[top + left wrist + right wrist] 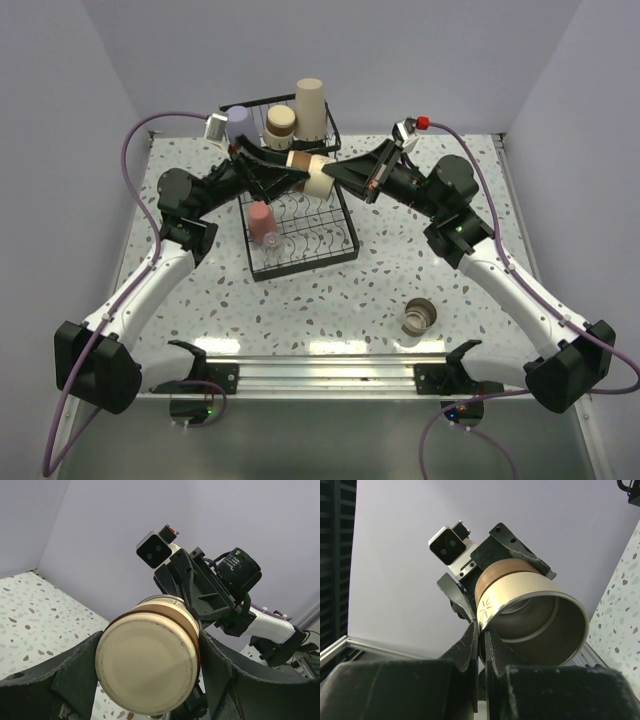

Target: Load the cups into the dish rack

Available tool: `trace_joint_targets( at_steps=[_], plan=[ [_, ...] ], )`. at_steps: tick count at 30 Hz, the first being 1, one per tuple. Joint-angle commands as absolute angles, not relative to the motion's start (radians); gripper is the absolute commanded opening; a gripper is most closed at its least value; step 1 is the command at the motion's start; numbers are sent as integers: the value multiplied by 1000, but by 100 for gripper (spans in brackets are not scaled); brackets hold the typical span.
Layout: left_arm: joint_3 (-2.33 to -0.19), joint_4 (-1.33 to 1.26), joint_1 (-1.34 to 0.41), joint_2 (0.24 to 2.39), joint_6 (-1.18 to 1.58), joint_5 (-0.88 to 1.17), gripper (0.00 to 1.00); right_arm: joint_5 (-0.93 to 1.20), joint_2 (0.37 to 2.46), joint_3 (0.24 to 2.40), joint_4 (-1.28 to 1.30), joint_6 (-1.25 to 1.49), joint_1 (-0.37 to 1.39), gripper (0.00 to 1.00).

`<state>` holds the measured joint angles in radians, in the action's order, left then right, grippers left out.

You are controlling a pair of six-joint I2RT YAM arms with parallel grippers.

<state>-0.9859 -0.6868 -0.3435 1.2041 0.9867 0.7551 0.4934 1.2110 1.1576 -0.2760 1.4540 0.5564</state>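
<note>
I will tip my left gripper downward next and lower the cup rim-first. I will release it on the bare wires of the lower tray, because they lie open below my gripper.
Both grippers hold one short tan-and-metallic cup (308,168) on its side in the air above the black wire dish rack (345,240). My left gripper (298,172) is shut across the cup's base end (147,667). My right gripper (336,176) pinches its metallic rim (535,597) between the fingertips (472,640). The upper basket holds a lavender cup (238,124), a tan cup (280,122) and a tall beige cup (310,108). A red-pink cup (262,222) stands in the lower tray. Another tan-and-metallic cup (420,317) stands on the table.
The speckled table (400,260) is walled on the left, back and right. A metal rail (320,372) with both arm bases runs along the near edge. The loose cup stands near the right arm's forearm.
</note>
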Motion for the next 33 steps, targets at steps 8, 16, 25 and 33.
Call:
trace_joint_targets(
  at_steps=[8,16,25,33],
  plan=[
    [-1112,-467,-345,1209,823,736,0,450,1167,1285,145,1169,511,82],
    [-1264,60,-408,1284,425,557,0,96,1060,1454,768,691,503,95],
    [-1378,238,-640,1534,262,77,0,18,937,1344,937,650,503,91],
    [-1376,212,-664,1680,264,-175,0,2,919,1351,986,620,505,90]
  ],
)
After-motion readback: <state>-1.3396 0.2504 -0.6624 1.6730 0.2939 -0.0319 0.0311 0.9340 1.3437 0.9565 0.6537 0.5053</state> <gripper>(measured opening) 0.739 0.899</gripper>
